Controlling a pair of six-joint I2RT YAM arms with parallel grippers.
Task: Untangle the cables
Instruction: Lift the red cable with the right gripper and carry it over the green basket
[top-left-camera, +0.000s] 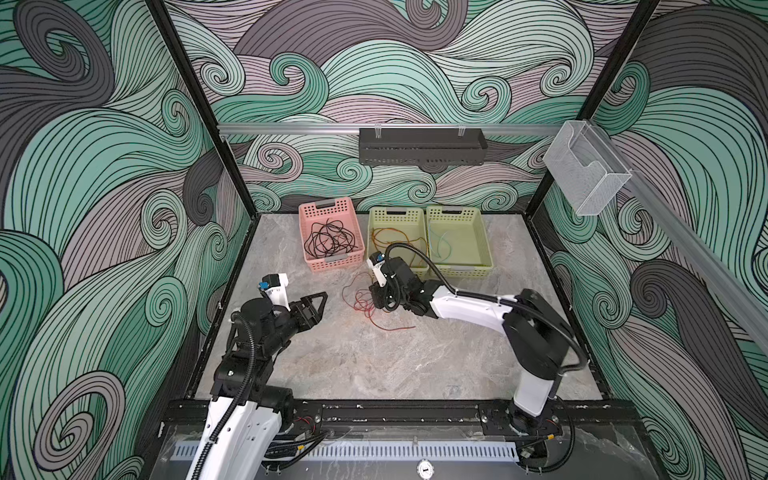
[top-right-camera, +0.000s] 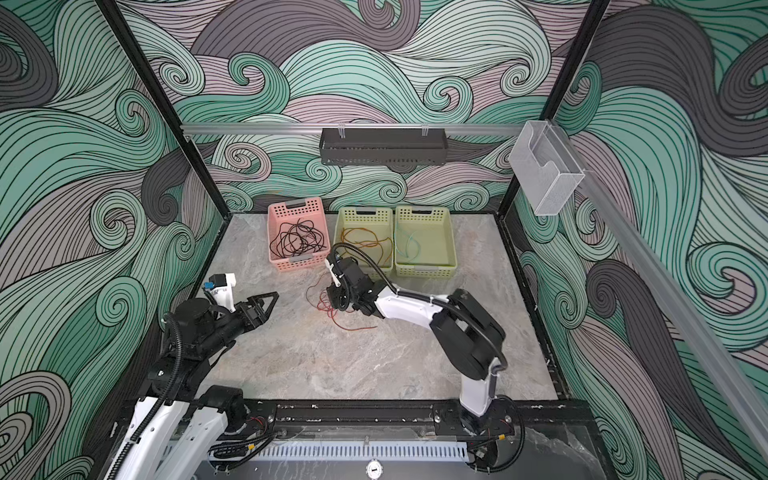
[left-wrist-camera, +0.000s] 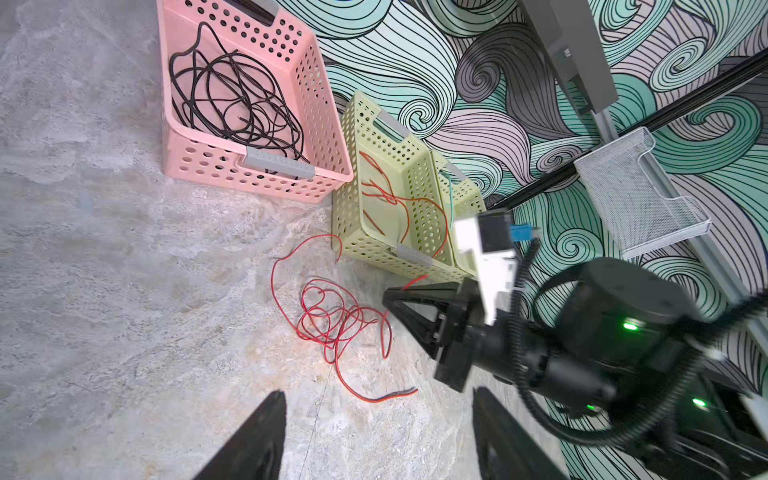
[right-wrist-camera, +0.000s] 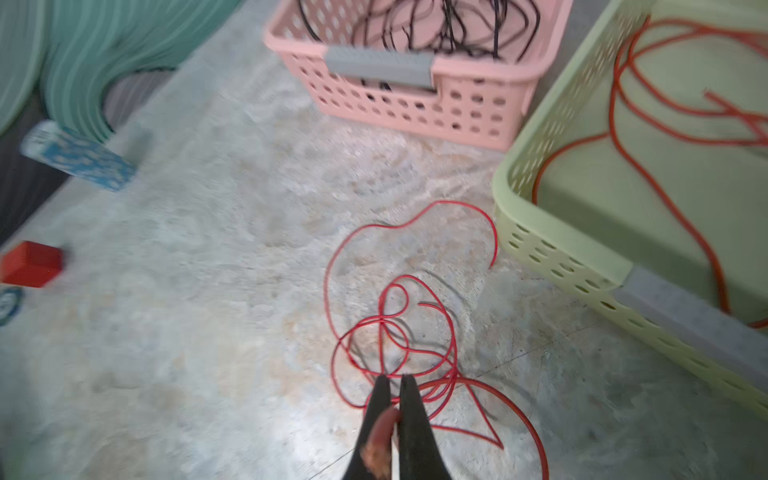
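Observation:
The green basket stands outward of my right gripper, so my right gripper will next lift the strands, carry them outward and let go of them inside the green basket (top-left-camera: 400, 237) (right-wrist-camera: 672, 188) with the similar orange-brown cable.
A red cable (top-left-camera: 390, 329) (top-right-camera: 353, 329) (left-wrist-camera: 328, 324) lies coiled on the marble table in front of the baskets. My right gripper (top-left-camera: 376, 299) (top-right-camera: 332, 297) (right-wrist-camera: 395, 377) is raised above the table, shut on the red cable near its end, as the right wrist view shows. To the left my left gripper (top-left-camera: 318, 305) (top-right-camera: 270, 300) (left-wrist-camera: 378, 395) hangs open and empty, apart from the coil. Black cables (top-left-camera: 328, 243) lie in the pink basket (top-left-camera: 332, 262). An orange-brown cable (top-left-camera: 399, 237) lies in a green basket (top-left-camera: 397, 212). A short teal piece (top-left-camera: 442, 245) lies in the other green basket (top-left-camera: 482, 249).
The three baskets stand in a row along the back of the table. A black tray (top-left-camera: 422, 151) hangs on the back wall rail and a white mesh holder (top-left-camera: 582, 174) on the right rail. Bare marble (top-left-camera: 374, 365) stretches from the coil to the front edge.

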